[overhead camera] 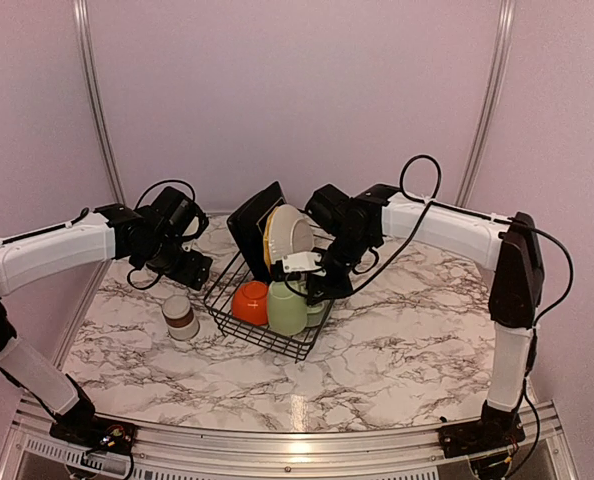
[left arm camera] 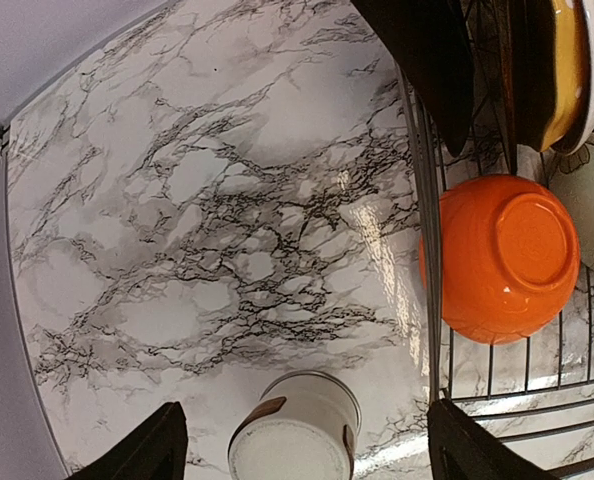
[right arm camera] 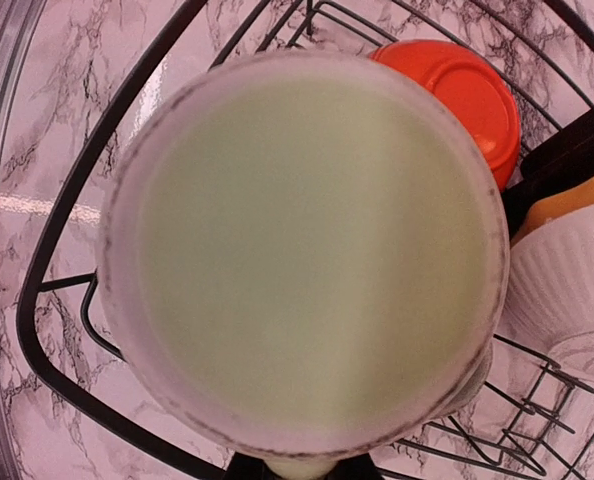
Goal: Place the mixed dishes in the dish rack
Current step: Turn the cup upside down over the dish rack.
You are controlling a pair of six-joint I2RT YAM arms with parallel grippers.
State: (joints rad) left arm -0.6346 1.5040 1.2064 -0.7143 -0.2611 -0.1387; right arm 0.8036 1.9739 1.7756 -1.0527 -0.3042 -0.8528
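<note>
My right gripper holds the pale green mug and next needs to bring it down into the rack's near corner (overhead camera: pixel 299 343) below, which is empty beside the orange bowl (overhead camera: pixel 249 302), and release the handle.
The dish rack (overhead camera: pixel 239 322) is a black wire basket in the middle of the table. At its back stand a black square plate (overhead camera: pixel 252 228), a yellow plate (left arm camera: pixel 562 70) and a white bowl (overhead camera: pixel 295 234). An orange bowl (overhead camera: pixel 249 302) lies upside down at its front. My right gripper (overhead camera: pixel 311 278) is shut on the pale green mug (overhead camera: pixel 288 308), held in the rack beside the orange bowl. The mug's bottom (right arm camera: pixel 307 250) fills the right wrist view. A small grey-brown cup (overhead camera: pixel 180 318) stands upside down on the table left of the rack. Above the cup (left arm camera: pixel 295 432), my left gripper (left arm camera: pixel 305 408) is open.
The rack's wire edge (left arm camera: pixel 427 250) runs close to the left gripper's right finger (left arm camera: pixel 472 450). In the right wrist view the orange bowl (right arm camera: pixel 467 90) and the white bowl (right arm camera: pixel 567 280) sit close behind the mug. The marble table (overhead camera: pixel 407 350) ends at a wall behind.
</note>
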